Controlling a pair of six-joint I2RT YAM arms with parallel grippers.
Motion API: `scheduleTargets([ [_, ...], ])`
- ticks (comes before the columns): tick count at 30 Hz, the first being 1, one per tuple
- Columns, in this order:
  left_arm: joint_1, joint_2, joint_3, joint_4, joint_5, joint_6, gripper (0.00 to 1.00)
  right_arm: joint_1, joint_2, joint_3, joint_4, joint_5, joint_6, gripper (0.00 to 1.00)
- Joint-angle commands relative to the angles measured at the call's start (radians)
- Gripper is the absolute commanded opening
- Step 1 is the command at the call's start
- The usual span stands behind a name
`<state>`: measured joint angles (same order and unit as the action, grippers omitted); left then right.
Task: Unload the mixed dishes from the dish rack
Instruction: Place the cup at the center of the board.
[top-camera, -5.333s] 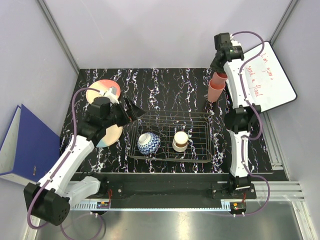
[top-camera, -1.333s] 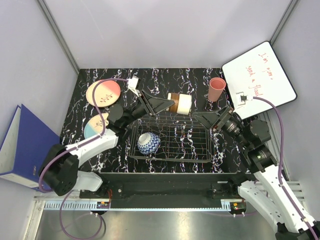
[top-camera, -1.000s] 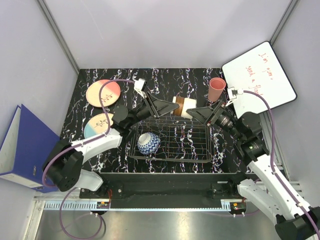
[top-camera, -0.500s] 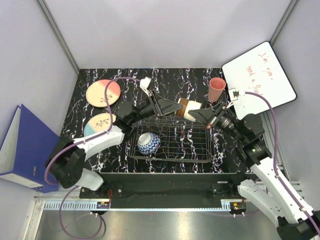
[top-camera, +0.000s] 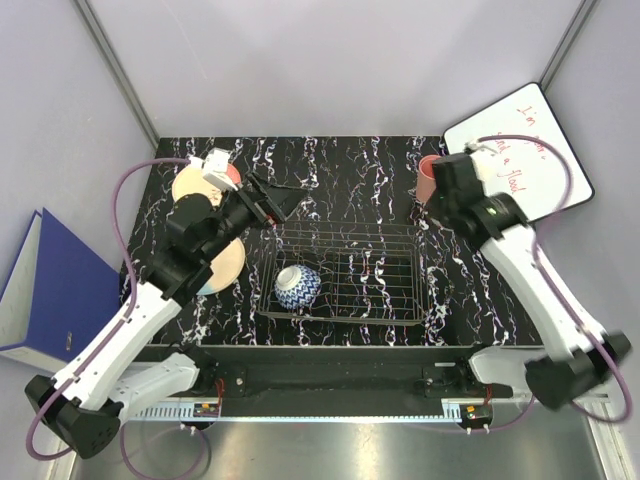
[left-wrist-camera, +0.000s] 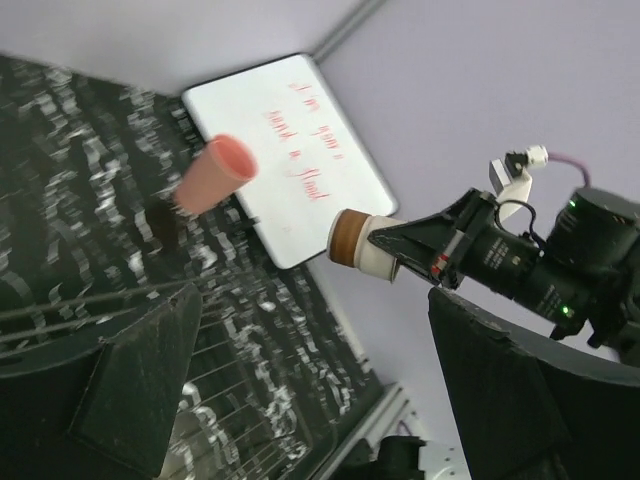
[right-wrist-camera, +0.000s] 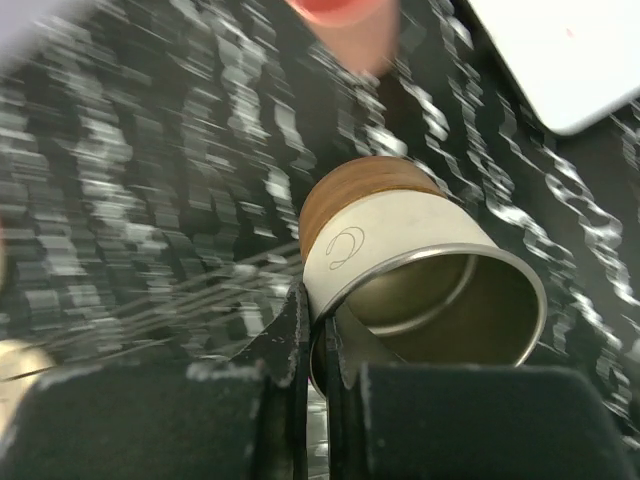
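Note:
My right gripper holds the cream cup and will next lower it to the bare tabletop between the pink cups and the whiteboard and let go of it, because that spot is clear.
The cream cup with a brown band (right-wrist-camera: 400, 250) is held by its rim in my shut right gripper (right-wrist-camera: 320, 320), off the table; it also shows in the left wrist view (left-wrist-camera: 365, 245). My right arm hides it in the top view. My left gripper (top-camera: 272, 208) is open and empty, its fingers (left-wrist-camera: 140, 380) wide apart, at the far left corner of the dish rack (top-camera: 400, 272). The blue-and-white bowl (top-camera: 298, 286) sits in the rack. The pink cups (top-camera: 428, 178) stand by my right wrist. The pink/cream plate (top-camera: 190, 188) and the blue/cream plate (top-camera: 225, 268) lie left of the rack, partly under my left arm.
A whiteboard with red writing (top-camera: 530, 150) leans at the back right, close to the pink cups (left-wrist-camera: 213, 175). A blue binder (top-camera: 45, 290) lies off the table's left edge. Grey walls close in the back and sides.
The cream cup passed from my left gripper to my right. The left gripper opened and drew back left; the right arm swung the cup back toward the pink cups.

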<state>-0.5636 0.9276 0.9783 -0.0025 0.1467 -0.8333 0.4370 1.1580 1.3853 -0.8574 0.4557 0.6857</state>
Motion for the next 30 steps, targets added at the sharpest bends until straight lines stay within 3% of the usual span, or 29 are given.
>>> scheduleTargets([
  [1,-0.004,0.017,0.01,-0.234,-0.121,0.059,0.99,-0.039,0.165,0.085,-0.164,0.132,0.028,0.0],
  [6,-0.004,0.007,0.008,-0.301,-0.134,0.074,0.99,-0.249,0.288,0.138,-0.122,-0.027,-0.023,0.0],
  [8,-0.004,0.002,0.007,-0.306,-0.134,0.077,0.99,-0.277,0.328,0.136,-0.101,-0.043,-0.035,0.0],
  [30,-0.004,0.034,-0.039,-0.314,-0.11,0.083,0.99,-0.32,0.724,0.224,-0.012,-0.155,-0.028,0.0],
])
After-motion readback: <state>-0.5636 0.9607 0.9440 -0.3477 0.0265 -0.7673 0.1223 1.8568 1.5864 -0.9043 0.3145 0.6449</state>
